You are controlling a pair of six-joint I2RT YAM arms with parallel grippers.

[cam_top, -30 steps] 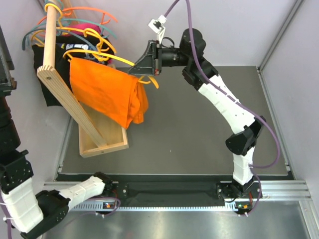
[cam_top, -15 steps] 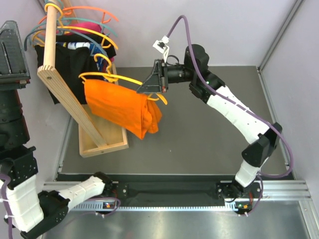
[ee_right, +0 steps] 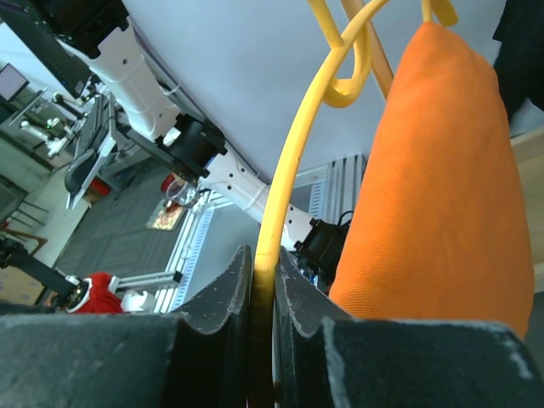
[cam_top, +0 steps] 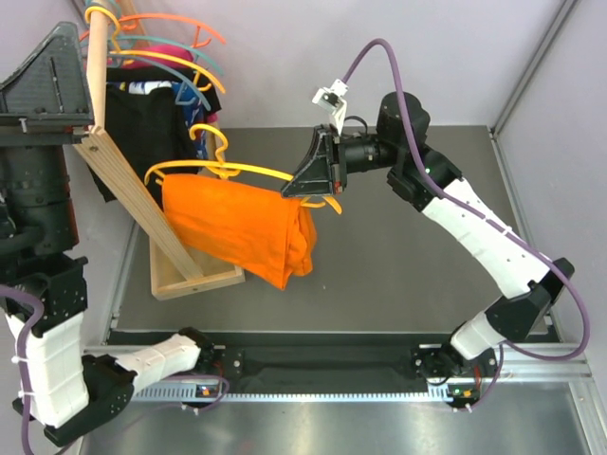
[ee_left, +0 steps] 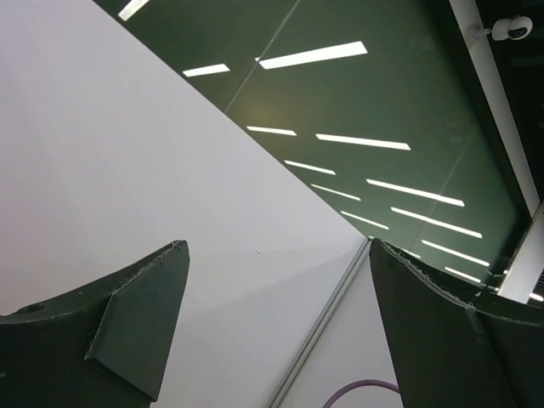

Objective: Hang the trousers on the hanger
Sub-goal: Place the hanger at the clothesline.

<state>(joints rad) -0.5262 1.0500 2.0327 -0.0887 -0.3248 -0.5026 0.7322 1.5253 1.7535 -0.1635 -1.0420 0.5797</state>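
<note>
Next I will carry the hanger, held by one end in my right gripper, to the rack, hook it onto the near end of the rack's bar and release it, as that end lies to the gripper's left in the top view.
The orange trousers (cam_top: 237, 226) hang folded over the lower bar of the yellow hanger (cam_top: 248, 171), in the air just right of the wooden rack. My right gripper (cam_top: 308, 182) is shut on the hanger's right arm. In the right wrist view the yellow hanger (ee_right: 293, 144) runs up from between the closed fingers of the right gripper (ee_right: 264, 255), with the trousers (ee_right: 442, 170) hanging beside it. The hanger's hook (cam_top: 211, 142) hangs free of the rail. My left gripper (cam_top: 43, 81) is raised high at the far left, and in the left wrist view the left gripper (ee_left: 278, 246) is open and empty, facing wall and ceiling.
A wooden rack with a slanted beam (cam_top: 142, 204) and a base tray (cam_top: 194, 273) stands at the left. On its rail (cam_top: 95, 66) hang coral and teal hangers (cam_top: 175, 43) and black garments (cam_top: 142, 123). A metal frame (cam_top: 531, 180) borders the mat.
My right gripper has carried the hanger and trousers rightward and toward the front, away from the rack rail. The left arm has moved further into view at the upper left.
</note>
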